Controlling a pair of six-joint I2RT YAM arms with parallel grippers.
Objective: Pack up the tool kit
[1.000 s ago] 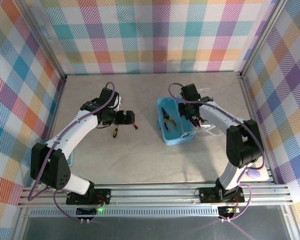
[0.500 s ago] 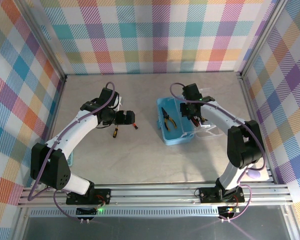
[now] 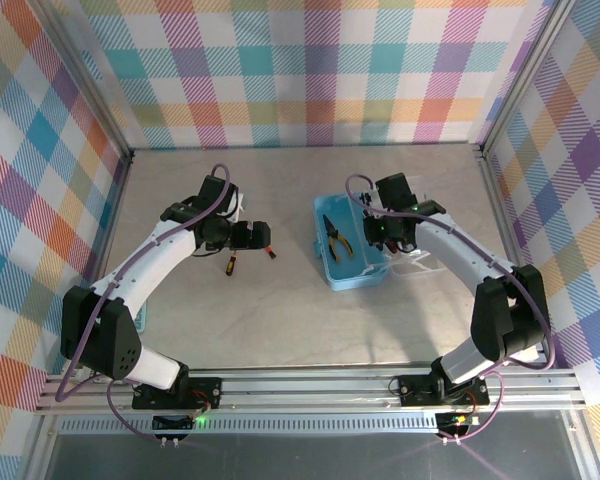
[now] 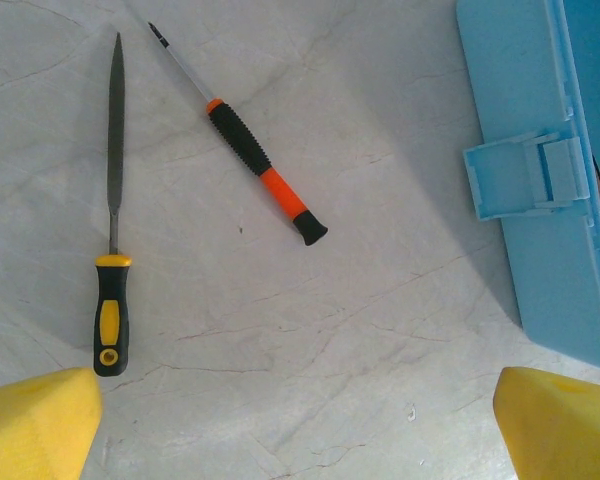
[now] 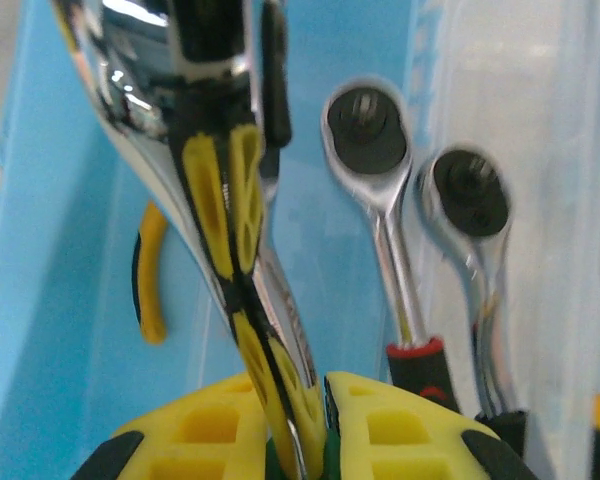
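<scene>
The right gripper should move down next and release the shiny chrome tool (image 5: 225, 190) on the open part of the clear plastic tray beside the ratchet wrench, since that spot lies below it.
The light-blue tool kit box (image 3: 352, 268) lies open at centre right, its clear lid (image 3: 418, 262) folded out to the right. Yellow-handled pliers (image 3: 337, 236) lie inside, and a ratchet wrench (image 5: 377, 140) lies in a clear plastic tray over the box's right side. My right gripper (image 3: 385, 236) hangs over the box, shut on a shiny chrome tool (image 5: 225, 190) whose head tilts up towards the wrist camera. My left gripper (image 3: 252, 238) stands open above the table, nothing between its yellow fingers (image 4: 35, 425). Under it lie a yellow-and-black-handled file (image 4: 111, 315) and a black-and-orange screwdriver (image 4: 265, 172), left of the box (image 4: 540, 110).
Checked cloth walls and an aluminium frame close in the table on three sides. A small light-blue object (image 3: 142, 318) sits by the left arm's base, and a purple object (image 3: 512, 350) lies near the right arm's base.
The right arm has swung its elbow out to the right, and its gripper has shifted slightly right over the box with the chrome tool in it. The left arm has not moved.
</scene>
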